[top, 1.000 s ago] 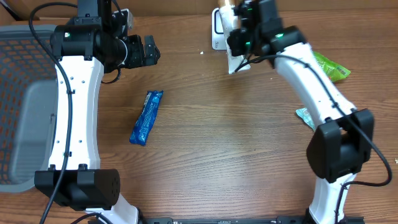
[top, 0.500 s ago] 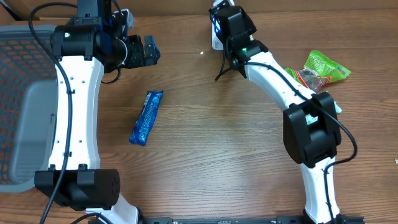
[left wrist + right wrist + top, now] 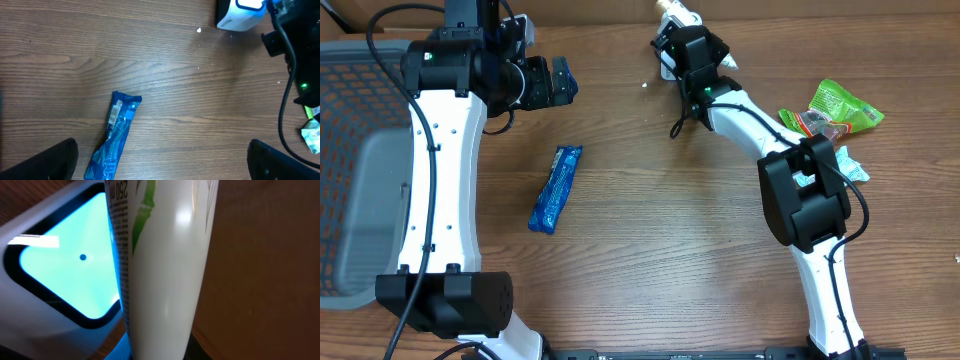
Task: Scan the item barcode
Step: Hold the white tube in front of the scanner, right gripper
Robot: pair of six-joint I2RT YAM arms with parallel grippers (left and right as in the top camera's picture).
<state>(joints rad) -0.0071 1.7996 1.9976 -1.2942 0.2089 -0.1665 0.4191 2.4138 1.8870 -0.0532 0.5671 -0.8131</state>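
The packets are right of my right gripper in the overhead view, clear of the scanner, so I will lift the bottle over and lower it onto them.
My right gripper (image 3: 682, 30) is shut on a white bottle (image 3: 165, 265) with a green stripe and small print. It holds the bottle right in front of the scanner's glowing cyan window (image 3: 60, 265). In the overhead view the white scanner (image 3: 666, 64) stands at the table's far edge, mostly covered by the right wrist, and the bottle's tip (image 3: 672, 12) pokes out above it. My left gripper (image 3: 563, 82) hangs open over bare wood at the upper left, its dark fingertips (image 3: 52, 160) far apart. A blue wrapper (image 3: 555, 188) lies flat below it, also in the left wrist view (image 3: 115, 137).
A grey mesh basket (image 3: 350, 170) fills the left edge. A green snack packet (image 3: 842, 105) and a teal packet (image 3: 850, 165) lie at the right, beside the right arm. A black cable (image 3: 678, 118) dangles from the right wrist.
The right arm has swung left and folded in, carrying the bottle up against the scanner at the far edge. The left arm and the blue wrapper have not moved.
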